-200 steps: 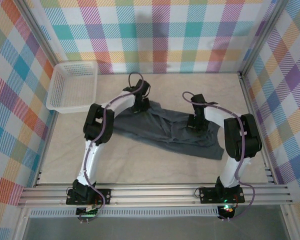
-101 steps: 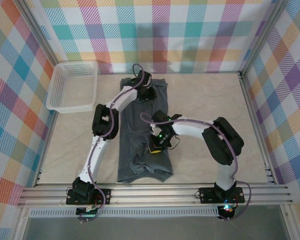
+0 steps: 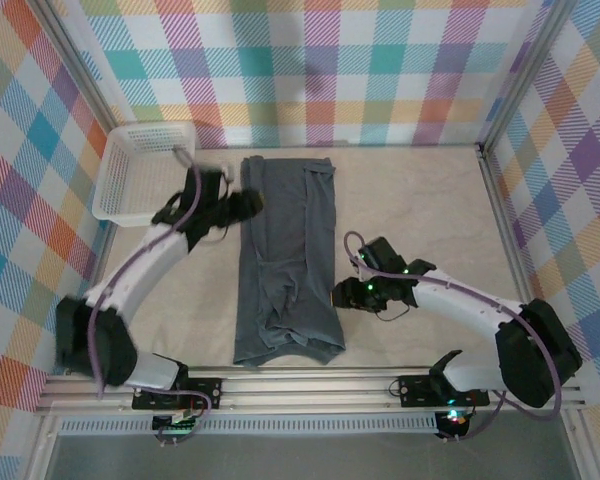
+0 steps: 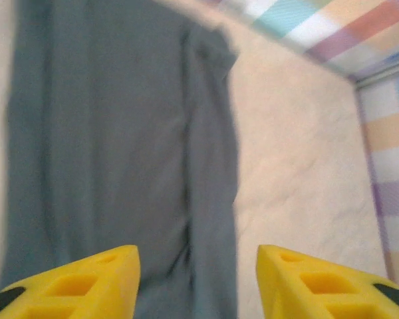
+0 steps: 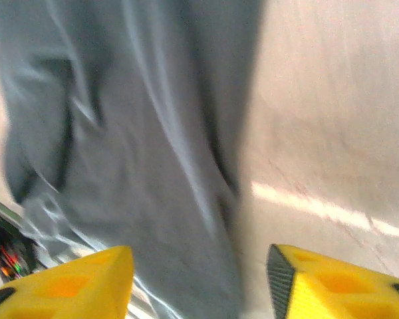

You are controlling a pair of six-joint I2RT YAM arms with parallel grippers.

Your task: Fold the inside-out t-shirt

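Observation:
The ridge along the strip's edge lies below and slightly back of my right gripper, so my gripper will next go down and ease back onto that cloth.
The dark slate-grey t-shirt lies flat as a long narrow strip running from the back of the table to its near edge, with a bunched fold at the near end. My left gripper hovers just off the strip's left edge near the far end, open with nothing in it. In the left wrist view the t-shirt lies below the spread yellow fingers. My right gripper sits beside the strip's right edge near the lower end, also open. The right wrist view shows the cloth under the gap of that gripper.
A white mesh basket stands at the back left corner, close to the left arm. Bare beige table stretches right of the shirt. Checked walls close in the sides and back. A metal rail runs along the near edge.
The shirt went from a crosswise spread to a lengthwise strip. Both grippers have since let go of it, opened and drawn off to its left and right sides.

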